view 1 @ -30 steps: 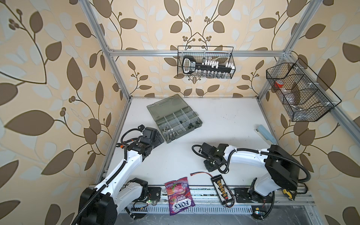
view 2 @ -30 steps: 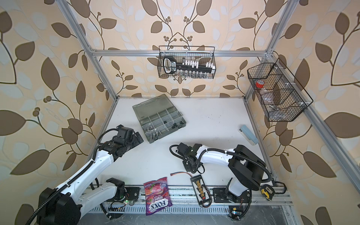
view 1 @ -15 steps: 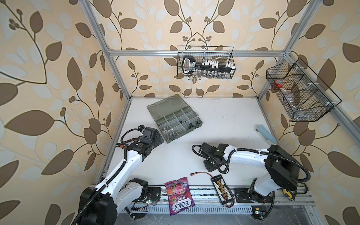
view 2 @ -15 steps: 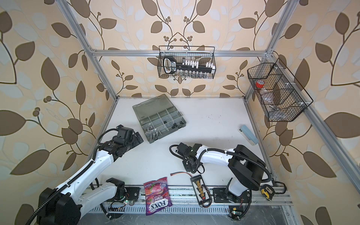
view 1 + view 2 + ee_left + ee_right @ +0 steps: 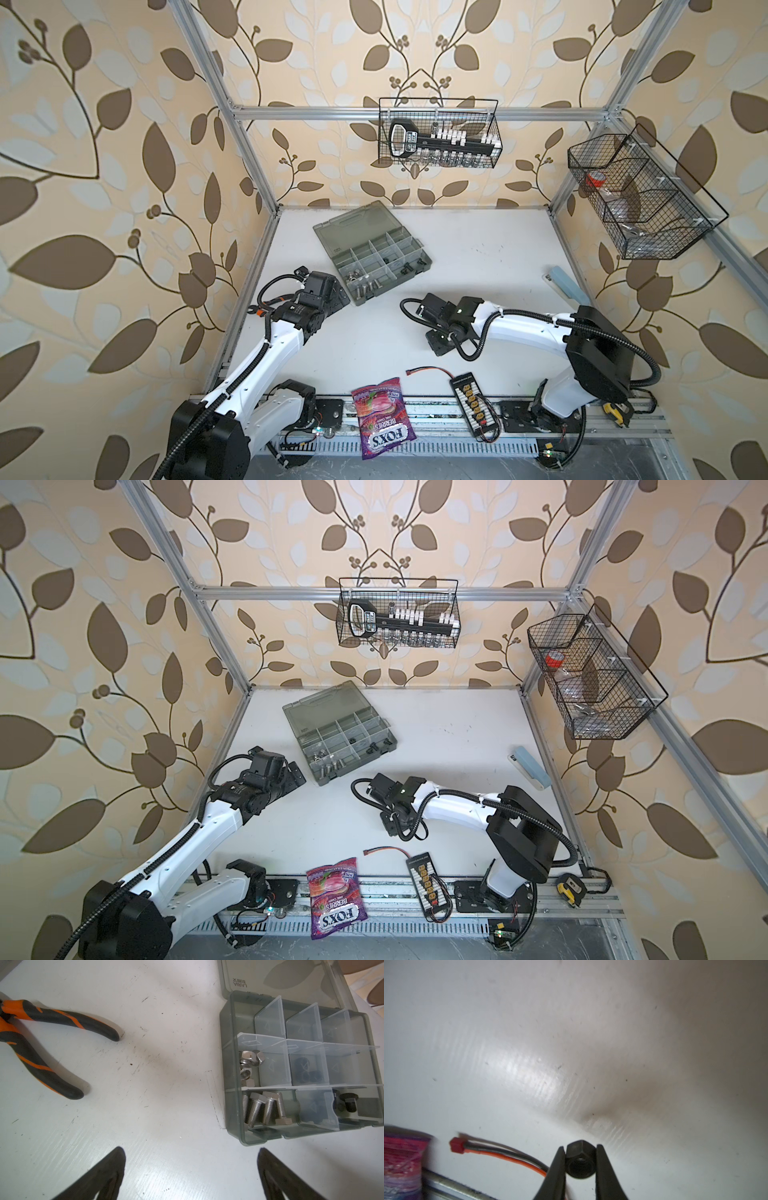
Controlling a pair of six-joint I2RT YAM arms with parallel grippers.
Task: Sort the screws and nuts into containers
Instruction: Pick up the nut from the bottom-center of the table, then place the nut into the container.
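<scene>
My right gripper rises next and carries the nut outward over the container of black nuts to release it there, since the nut it pinches is also black.
The grey-green organizer case (image 5: pixel 353 232) lies open at the back left of the white table, as both top views show (image 5: pixel 320 712). In the left wrist view its containers (image 5: pixel 228 1076) hold silver screws (image 5: pixel 261 1109), silver nuts (image 5: pixel 249 1064), black nuts (image 5: pixel 307 1072) and black screws (image 5: pixel 349 1102). My left gripper (image 5: pixel 191 1148) hovers open over bare table just beside the case's near corner, with nothing between its fingers. My right gripper (image 5: pixel 580 1146) sits low near the table's front middle (image 5: pixel 438 345), shut on a black nut (image 5: pixel 580 1161) pinched between both fingertips.
Orange-black pliers (image 5: pixel 52 1043) lie left of the case. A red-plug cable (image 5: pixel 428 370), a black connector board (image 5: pixel 471 399) and a purple candy bag (image 5: pixel 382 415) lie at the front edge. A pale blue box (image 5: pixel 567 282) lies at the right. Wire baskets (image 5: pixel 438 139) (image 5: pixel 640 199) hang on the walls.
The right gripper's jaws have drawn in onto the black nut. The right arm has shifted a little and risen slightly; the left arm has not visibly shifted.
</scene>
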